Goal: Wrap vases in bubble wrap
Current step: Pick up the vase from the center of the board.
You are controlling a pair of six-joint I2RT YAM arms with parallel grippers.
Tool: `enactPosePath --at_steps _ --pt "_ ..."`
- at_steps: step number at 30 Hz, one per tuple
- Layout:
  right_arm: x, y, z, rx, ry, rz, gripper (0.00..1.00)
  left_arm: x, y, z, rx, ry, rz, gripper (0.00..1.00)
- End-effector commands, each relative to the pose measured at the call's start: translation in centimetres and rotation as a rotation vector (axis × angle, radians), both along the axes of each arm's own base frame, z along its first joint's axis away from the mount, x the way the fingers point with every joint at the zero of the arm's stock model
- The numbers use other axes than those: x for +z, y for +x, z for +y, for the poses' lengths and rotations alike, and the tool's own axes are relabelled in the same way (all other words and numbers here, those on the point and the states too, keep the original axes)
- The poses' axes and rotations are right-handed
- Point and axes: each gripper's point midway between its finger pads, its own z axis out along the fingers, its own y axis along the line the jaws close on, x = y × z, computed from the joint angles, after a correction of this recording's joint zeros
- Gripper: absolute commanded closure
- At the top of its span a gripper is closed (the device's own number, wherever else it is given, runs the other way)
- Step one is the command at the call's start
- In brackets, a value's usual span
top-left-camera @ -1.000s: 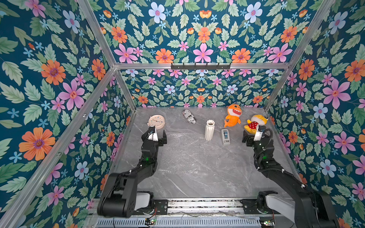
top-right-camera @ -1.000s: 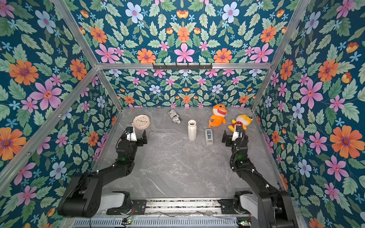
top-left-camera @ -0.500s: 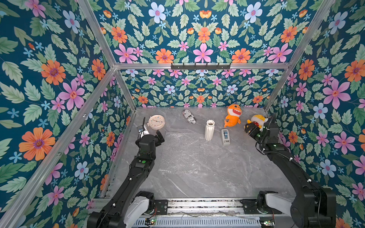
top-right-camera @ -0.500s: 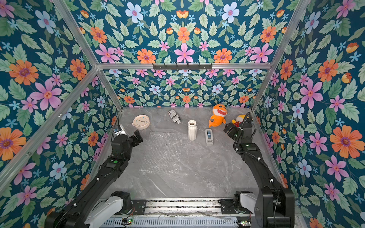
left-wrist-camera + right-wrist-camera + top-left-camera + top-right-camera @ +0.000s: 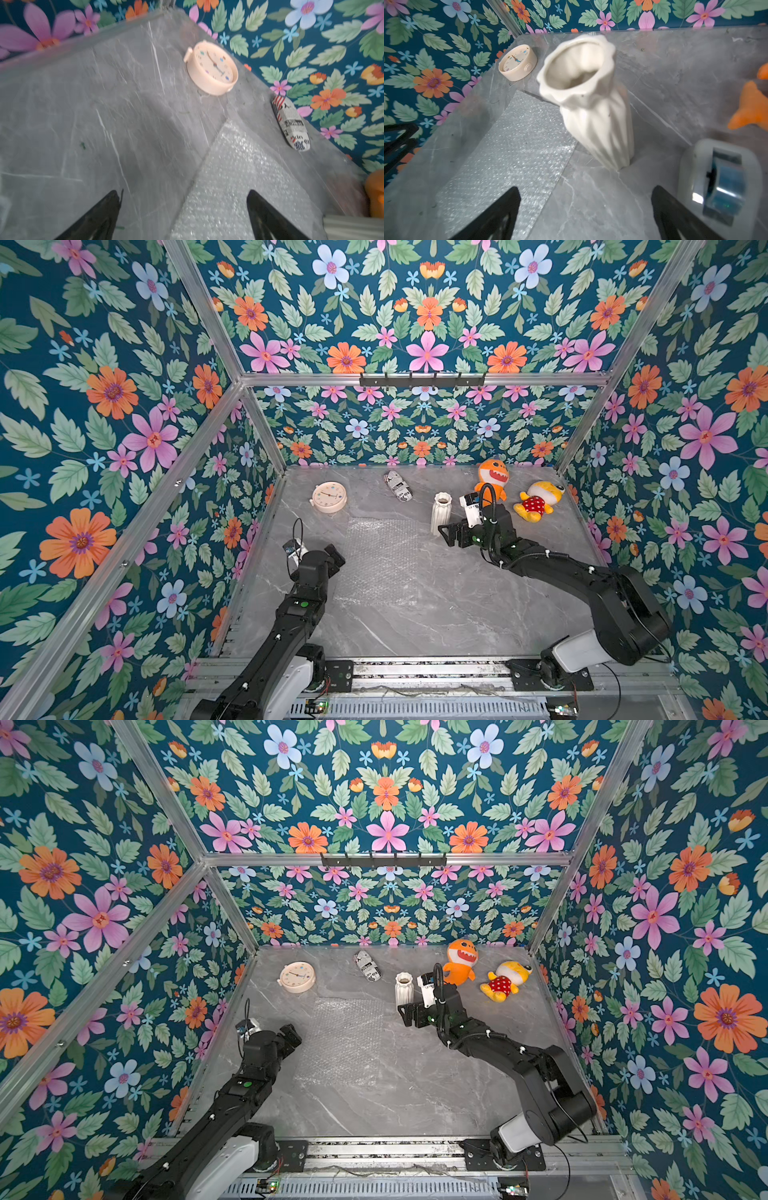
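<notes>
My open right gripper should next move outward until its fingers are on either side of the vase's lower body [image 5: 438,524] [image 5: 614,146], and then close. That upright ribbed body stands just outward of it.
The cream ribbed vase [image 5: 441,512] [image 5: 404,988] stands upright at the far right corner of the bubble wrap [image 5: 380,560] [image 5: 345,1040], which lies flat on the grey table. My right gripper [image 5: 449,535] [image 5: 409,1015] is open and hovers just in front of the vase, not touching it. In the right wrist view the vase [image 5: 591,104] rises beyond the open right gripper [image 5: 585,191], with the bubble wrap [image 5: 512,162] beside it. My left gripper [image 5: 334,556] [image 5: 293,1036] is open at the wrap's left edge. In the left wrist view the left gripper [image 5: 185,193] straddles the edge of the bubble wrap [image 5: 239,176], empty.
A cream clock [image 5: 329,497] and a printed cylinder [image 5: 398,486] lie at the back. An orange plush [image 5: 492,479] and a yellow plush [image 5: 536,499] sit at the back right. A tape dispenser [image 5: 720,182] stands close beside the right gripper. Floral walls enclose three sides.
The right arm swung left from the back right corner to the vase. The left arm drew back from the clock to the wrap's left edge. Both grippers stayed open.
</notes>
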Motion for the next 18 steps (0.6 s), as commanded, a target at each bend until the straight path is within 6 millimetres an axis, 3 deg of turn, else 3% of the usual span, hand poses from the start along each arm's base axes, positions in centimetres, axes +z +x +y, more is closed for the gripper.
enactPosePath --at_steps 1,3,5,12,18 --pt "0.3 2.1 0.7 0.004 -0.038 -0.086 0.09 0.3 1.0 -1.9 -0.051 -0.121 -0.051 0.04" --pt "0.1 2.7 1.1 0.017 -0.036 -0.094 0.15 -0.1 1.1 -2.0 -0.055 -0.113 -0.030 0.04" --pt "-1.7 3.2 1.8 0.039 -0.045 -0.060 0.19 -0.6 1.1 -1.7 -0.046 -0.090 0.003 0.04" --pt "-2.0 5.5 2.3 -0.010 -0.007 -0.116 0.17 -1.1 0.6 -0.9 -0.018 -0.041 0.050 0.03" --pt "-1.8 6.7 2.4 -0.065 0.012 -0.182 0.22 -0.7 0.3 -0.4 0.004 -0.031 0.037 0.02"
